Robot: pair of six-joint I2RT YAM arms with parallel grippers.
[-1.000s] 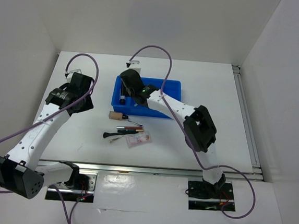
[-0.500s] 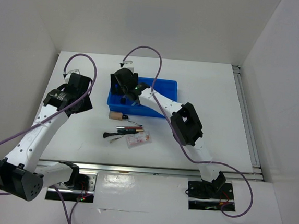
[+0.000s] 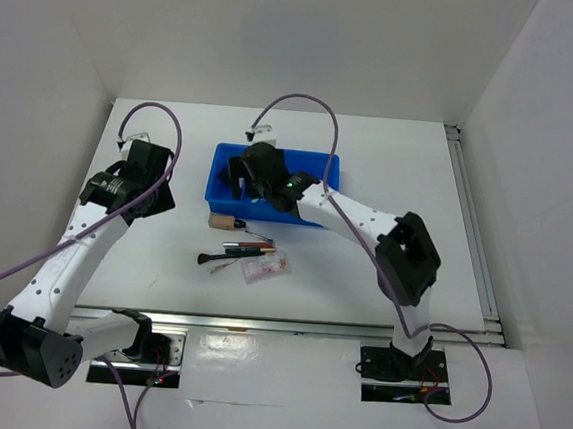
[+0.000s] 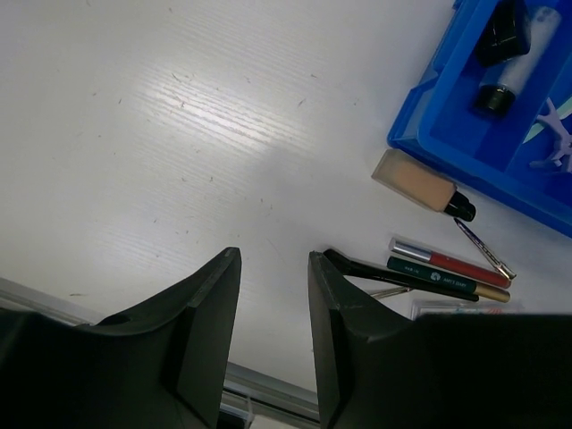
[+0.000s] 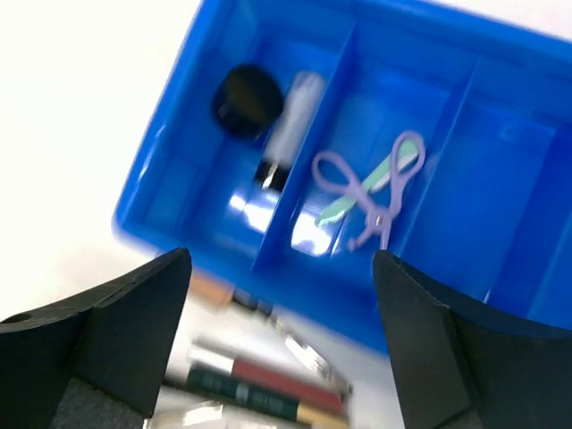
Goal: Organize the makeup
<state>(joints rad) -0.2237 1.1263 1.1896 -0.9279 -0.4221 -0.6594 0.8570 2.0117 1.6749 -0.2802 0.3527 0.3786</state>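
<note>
The tan bottle's black end (image 3: 239,224) is below my right gripper and back from it, so the gripper should turn, come back past the tray (image 3: 326,164) and go down onto that end.
Loose makeup lies on the white table in front of the blue tray (image 3: 326,164): a tan makeup bottle with a black cap (image 3: 222,221), two slim pencils (image 3: 255,243), a black-tipped brush (image 3: 216,259) and a pinkish clear packet (image 3: 266,268). My right gripper (image 3: 242,173) hovers over the tray's left end, open wide and empty (image 5: 281,259). Under it lie a black cap (image 5: 247,101), a white tube (image 5: 290,114) and a lilac plastic piece (image 5: 371,192). My left gripper (image 3: 140,187) hangs over bare table to the left, open (image 4: 273,259) and empty. The brush (image 4: 357,265) and pencils (image 4: 442,278) lie beyond its right finger.
White walls enclose the table on the left, back and right. A metal rail (image 3: 287,325) runs along the near edge by the arm bases. The tray's right compartments (image 5: 527,179) hold nothing that I can see.
My right gripper has opened wide over the tray's left end, and its arm has swung. The tray slid slightly left. The left arm has hardly moved.
</note>
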